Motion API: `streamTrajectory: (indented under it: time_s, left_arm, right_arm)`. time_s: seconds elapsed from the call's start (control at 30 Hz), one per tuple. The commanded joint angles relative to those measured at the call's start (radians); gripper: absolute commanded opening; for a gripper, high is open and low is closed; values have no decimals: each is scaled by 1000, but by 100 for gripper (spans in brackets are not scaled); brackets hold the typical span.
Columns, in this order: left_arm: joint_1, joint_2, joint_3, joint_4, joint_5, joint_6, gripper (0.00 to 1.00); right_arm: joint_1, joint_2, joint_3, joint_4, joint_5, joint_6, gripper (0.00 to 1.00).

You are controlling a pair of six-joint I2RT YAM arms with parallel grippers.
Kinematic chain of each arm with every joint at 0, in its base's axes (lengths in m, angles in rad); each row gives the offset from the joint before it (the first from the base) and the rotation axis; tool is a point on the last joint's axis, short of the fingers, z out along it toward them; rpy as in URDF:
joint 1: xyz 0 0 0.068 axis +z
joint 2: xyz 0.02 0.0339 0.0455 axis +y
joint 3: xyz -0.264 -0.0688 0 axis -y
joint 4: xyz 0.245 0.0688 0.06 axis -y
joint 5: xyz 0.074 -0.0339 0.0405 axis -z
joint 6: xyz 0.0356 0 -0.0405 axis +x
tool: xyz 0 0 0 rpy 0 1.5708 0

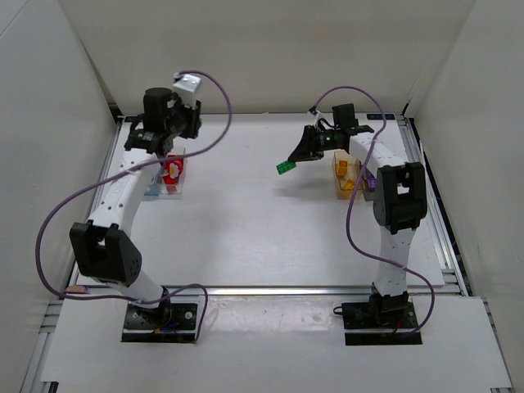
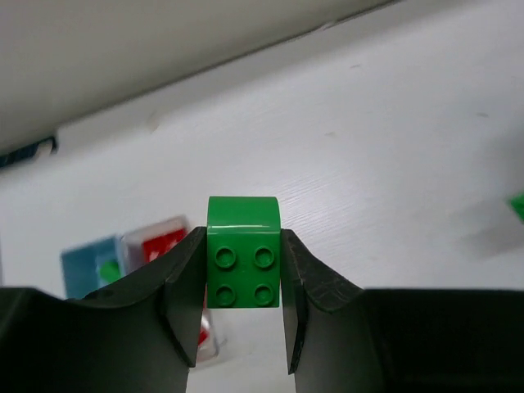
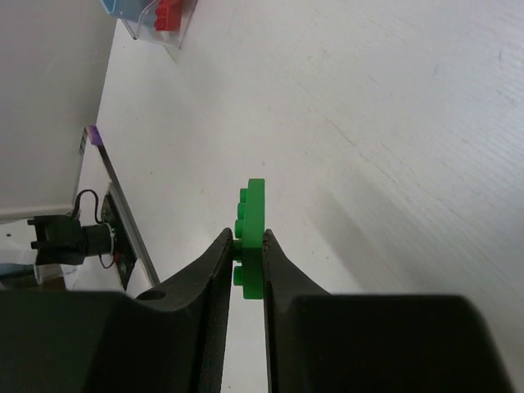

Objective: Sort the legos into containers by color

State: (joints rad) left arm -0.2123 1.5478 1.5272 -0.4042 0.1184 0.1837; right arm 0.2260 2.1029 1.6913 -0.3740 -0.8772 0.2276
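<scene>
The blue-tinted bin (image 1: 153,187) (image 2: 94,268) already has a green brick inside, so my left gripper swings down over it next.
My left gripper (image 2: 243,282) is shut on a green four-stud brick (image 2: 243,246) and holds it above the table, over the bins at the back left (image 1: 162,135). Below it stand a blue-tinted bin (image 2: 92,266) with a green brick (image 2: 109,268) inside and a clear bin (image 1: 173,174) with red bricks (image 2: 162,244). My right gripper (image 3: 248,246) is shut on a thin green plate (image 3: 254,221), held on edge in the air over the table's middle back (image 1: 286,166). An orange-amber bin (image 1: 345,176) with yellow pieces and a dark grey bin (image 1: 369,185) with purple stand under the right arm.
White walls close the table on the left, back and right. A metal rail (image 1: 295,289) runs along the near edge. The blue and clear bins also show at the top of the right wrist view (image 3: 160,20). A purple cable (image 1: 57,213) loops beside the left arm.
</scene>
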Motion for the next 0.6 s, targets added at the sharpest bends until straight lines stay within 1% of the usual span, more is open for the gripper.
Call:
streamTrajectory:
  time_s: [0.0,0.03,0.07,0.13,0.2,0.27,0.57]
  left_arm:
    - [149,95,94,-223,-167,-178,10]
    - [181,119,109,-251,-164,-216,10]
    - [244,145,126,-278,-152,-237,10]
    - [293,221,178,-342,-94,-265,10]
    - [341,282,201,-376,-86,-280,10]
    - [366,301,208,-383,-89,-274,10]
    - [410,379,223,-429,-97,-257,10]
  right_arm:
    - [18,-93,97,-20,11,-83,0]
    - [22,-95,108,-20,12,-86,0]
    - [24,-96,117,-23,14,-94,0]
    - [39,-103,145,-29,18,-106,0]
    - [48,-104,168,-28,23,-109,0]
    - [56,-103,186,-34,26,-116,0]
    - [99,-77,275,-36,43,-134,0]
